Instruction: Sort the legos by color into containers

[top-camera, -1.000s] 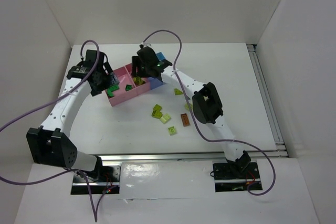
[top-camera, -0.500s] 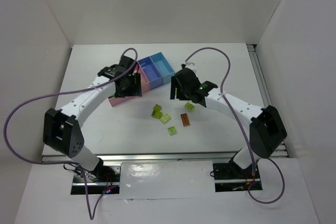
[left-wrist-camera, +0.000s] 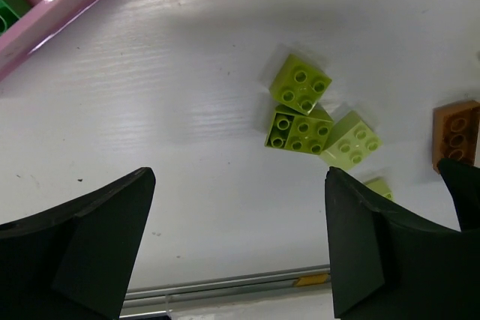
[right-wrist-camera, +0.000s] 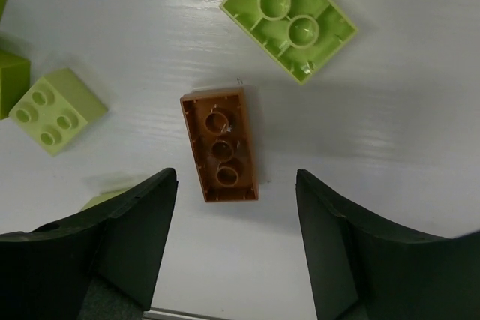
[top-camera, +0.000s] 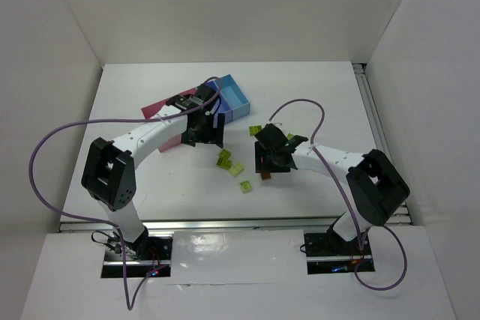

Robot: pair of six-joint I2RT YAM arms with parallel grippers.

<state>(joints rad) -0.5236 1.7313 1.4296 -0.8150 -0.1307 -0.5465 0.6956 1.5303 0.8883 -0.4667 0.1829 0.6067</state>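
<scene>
Next, my left gripper goes down and to the right in the top view onto the farthest clustered yellow-green lego point(top-camera: 225, 154). The gripper's fingers turn because it lies at an angle.
My right gripper point(right-wrist-camera: 235, 185) is open, low over the table, its jaws either side of the near end of the orange-brown lego point(right-wrist-camera: 221, 148), which lies upside down; it touches neither jaw. In the top view this gripper point(top-camera: 270, 161) hides most of that brick. My left gripper point(left-wrist-camera: 238, 185) is open and empty over bare table, just short of three yellow-green legos point(left-wrist-camera: 298, 131). In the top view it point(top-camera: 205, 136) hangs in front of the containers: pink bins point(top-camera: 160, 120) left, light blue bin point(top-camera: 234, 98) right. A dark green lego point(left-wrist-camera: 10, 14) lies in a pink bin point(left-wrist-camera: 60, 7).
Loose yellow-green legos lie between the arms point(top-camera: 224, 157), point(top-camera: 246, 186) and one behind the right gripper point(top-camera: 256, 130). An upside-down yellow-green brick point(right-wrist-camera: 289, 19) and a studs-up one point(right-wrist-camera: 56, 110) lie close to the orange one. A metal rail point(top-camera: 381, 140) runs along the table's right edge.
Both grippers have left the bins. The left one swung right and nearer, toward the loose bricks. The right one came down and nearer, over the orange-brown lego.
</scene>
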